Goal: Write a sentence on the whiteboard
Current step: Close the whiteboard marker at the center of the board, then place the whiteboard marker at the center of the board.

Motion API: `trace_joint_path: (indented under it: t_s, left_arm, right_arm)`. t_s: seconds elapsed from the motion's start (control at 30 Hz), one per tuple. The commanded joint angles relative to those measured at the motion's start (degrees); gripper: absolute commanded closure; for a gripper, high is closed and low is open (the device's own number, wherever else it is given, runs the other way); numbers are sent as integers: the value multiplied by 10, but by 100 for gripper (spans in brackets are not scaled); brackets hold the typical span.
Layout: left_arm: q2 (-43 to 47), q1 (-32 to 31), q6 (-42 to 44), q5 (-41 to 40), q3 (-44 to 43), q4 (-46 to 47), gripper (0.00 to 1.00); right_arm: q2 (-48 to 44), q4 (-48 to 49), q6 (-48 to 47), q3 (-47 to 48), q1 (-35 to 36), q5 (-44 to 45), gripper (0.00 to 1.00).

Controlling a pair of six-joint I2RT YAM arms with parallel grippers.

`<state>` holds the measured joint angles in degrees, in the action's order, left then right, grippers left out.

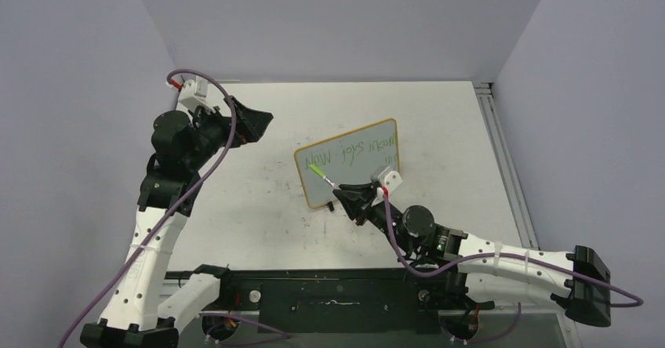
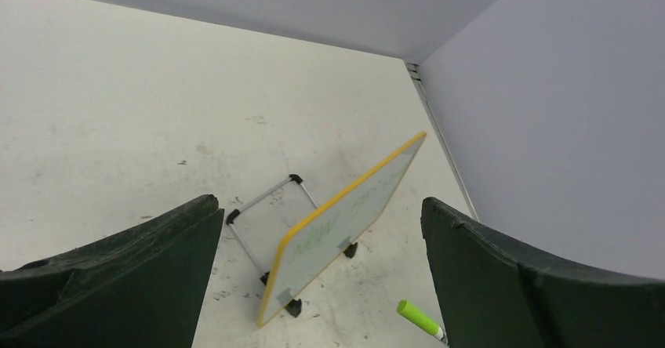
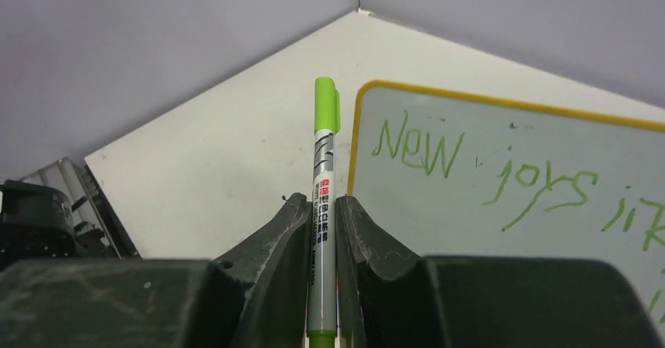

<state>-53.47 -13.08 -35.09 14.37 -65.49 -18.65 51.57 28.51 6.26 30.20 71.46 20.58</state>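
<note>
I will next draw the marker in my right gripper back and down onto the table by the whiteboard's near edge, since it's capped and the sentence written.
The whiteboard [image 1: 347,177] stands tilted on its black feet mid-table, tan-framed, and carries the green sentence [image 1: 350,154] starting "New joys". In the right wrist view the whiteboard [image 3: 510,230] fills the right side and the sentence [image 3: 417,146] is readable. My right gripper [image 1: 342,197] [image 3: 320,201] is shut on a green-capped marker [image 3: 325,168] [image 1: 320,174], cap end pointing at the board's left edge. My left gripper [image 1: 263,121] [image 2: 317,203] hangs open and empty to the board's left, above the table. It sees the whiteboard [image 2: 345,222] edge-on and the marker [image 2: 418,319].
A wire stand [image 2: 267,207] props the board from behind. A metal rail [image 1: 502,152] runs along the table's right edge. Grey walls close in the back and both sides. A purple cable [image 1: 216,156] loops along the left arm.
</note>
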Motion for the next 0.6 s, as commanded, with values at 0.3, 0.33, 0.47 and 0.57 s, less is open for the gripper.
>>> trace_joint_path:
  t_s: [0.3,0.33,0.47,0.57]
  left_arm:
    - [69,83,195,-27,124,30,3]
    - [80,84,196,-31,143,39,3]
    - [117,84,196,-64,201,50,3]
    - [132,84,196,-84,226,50,3]
  right_arm:
    - [178,-34,235,15,-274,-655,94]
    - [192,-41,235,16,-274,-674,94]
    - [212,-85,215,10,-274,-669,94]
    - [224,-164,181,22,-274,-601,94]
